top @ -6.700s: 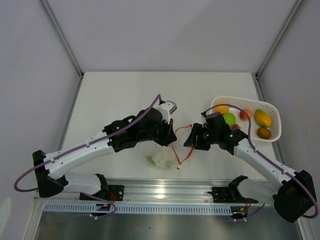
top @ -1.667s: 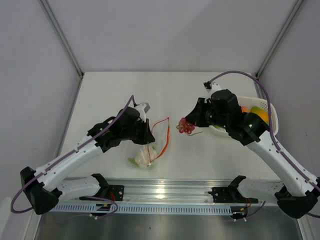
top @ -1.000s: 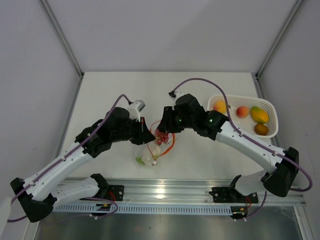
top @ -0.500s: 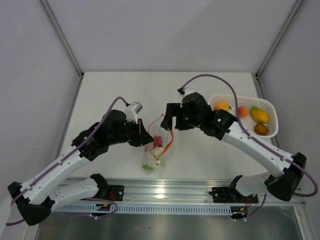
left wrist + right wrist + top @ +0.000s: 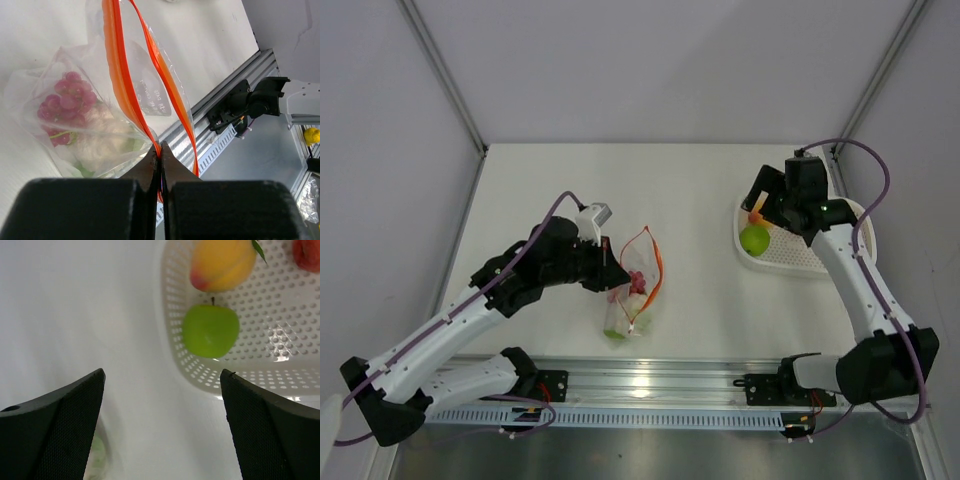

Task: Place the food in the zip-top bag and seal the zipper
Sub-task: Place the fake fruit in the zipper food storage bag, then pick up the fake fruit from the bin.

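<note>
My right gripper shifts toward the green apple next and lowers its open fingers to either side of it, since they still hang high above the basket.
The clear zip-top bag hangs mouth up in the middle of the table, and my left gripper is shut on its orange zipper. In the left wrist view the jaws pinch the zipper at its end, with my left gripper closed tight. Inside the bag lie red grapes, a whitish piece and something green. My right gripper is open and empty over the basket's left end, above a green apple; the right gripper shows wide-spread fingers.
The white perforated basket stands at the right, its wall below my right fingers. It holds the green apple, a yellow-orange fruit and a red one. A metal rail runs along the near edge.
My right arm has swung from over the bag's mouth to the basket at the right, its jaws opening wide. The red grapes now lie in the bag. The left gripper keeps its hold.
</note>
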You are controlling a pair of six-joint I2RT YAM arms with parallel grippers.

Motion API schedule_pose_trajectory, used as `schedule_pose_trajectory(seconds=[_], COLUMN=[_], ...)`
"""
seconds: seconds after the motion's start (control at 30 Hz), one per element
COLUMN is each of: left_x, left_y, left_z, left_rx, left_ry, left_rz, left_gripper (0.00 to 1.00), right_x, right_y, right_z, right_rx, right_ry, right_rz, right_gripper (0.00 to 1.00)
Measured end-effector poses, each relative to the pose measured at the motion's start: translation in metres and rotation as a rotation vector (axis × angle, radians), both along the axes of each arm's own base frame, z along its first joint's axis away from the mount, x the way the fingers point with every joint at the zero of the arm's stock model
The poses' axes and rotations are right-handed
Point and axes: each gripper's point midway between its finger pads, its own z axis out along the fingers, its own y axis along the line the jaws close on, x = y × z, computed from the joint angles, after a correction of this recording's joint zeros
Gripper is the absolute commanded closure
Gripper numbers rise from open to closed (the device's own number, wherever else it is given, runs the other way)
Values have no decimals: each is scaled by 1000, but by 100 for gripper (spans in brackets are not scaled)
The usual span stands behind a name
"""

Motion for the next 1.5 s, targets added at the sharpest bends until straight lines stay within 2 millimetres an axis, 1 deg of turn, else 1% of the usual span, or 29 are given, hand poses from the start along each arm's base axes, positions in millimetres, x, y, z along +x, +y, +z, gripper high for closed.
schedule_pose_trajectory(seconds=[0.07,0.13,0.17,0.23,0.4,0.5,0.73,0.83,0.93,0.97,1.03,1.07,1.13,1.23,1.27,1.33,1.37,1.4,1.43,1.5], left_x=[-1,-2,-2,-3,-3,-3,-3,-2,-2,-2,-2,-2,-2,-2,-2,-3,-3,-3,-4,-4], left_y=[-1,-2,-3,-5,-11,-12,-11,-11,-11,-10,-10,-10,-10,-10,-10,-9,-9,-8,-8,-8], left_z=[0,0,0,0,0,0,0,-1,-1,-1,-1,-1,-1,0,1,1,1,1,0,-1], left_rx=[-2,-2,-2,-7,-19,-17,-10,-7,-5,-4,-4,-4,-4,-6,-7,-9,-9,-10,-9,-9], left_ry=[0,0,1,4,5,2,-11,-15,-20,-20,-21,-21,-21,-24,-25,-26,-26,-26,-26,-26], left_rz=[-12,-23,-27,-39,-68,-76,-82,-81,-83,-83,-83,-83,-82,-81,-81,-81,-81,-81,-81,-81], left_gripper=[99,99,100,99,99,99,99,99,99,99,99,100,100,99,99,99,99,99,99,99], right_x=[8,11,13,16,29,34,33,34,35,35,38,39,38,35,33,28,27,25,24,18], right_y=[-16,-27,-29,-34,-40,-38,-30,-28,-27,-27,-26,-27,-27,-31,-33,-36,-37,-37,-36,-30], right_z=[-31,-58,-69,-84,-113,-129,-169,-183,-193,-194,-193,-193,-193,-190,-186,-172,-160,-150,-135,-102], right_rx=[-12,-26,-31,-36,-25,-5,37,52,61,64,68,69,69,55,47,36,33,31,31,36], right_ry=[72,137,162,194,229,251,320,340,356,352,341,338,336,331,325,305,279,258,222,144], right_rz=[-42,-63,-65,-71,-81,-77,-75,-76,-81,-81,-82,-84,-86,-94,-97,-102,-98,-95,-85,-54], right_gripper=[2,2,1,1,1,2,4,9,19,27,37,43,47,55,61,65,73,76,79,80])
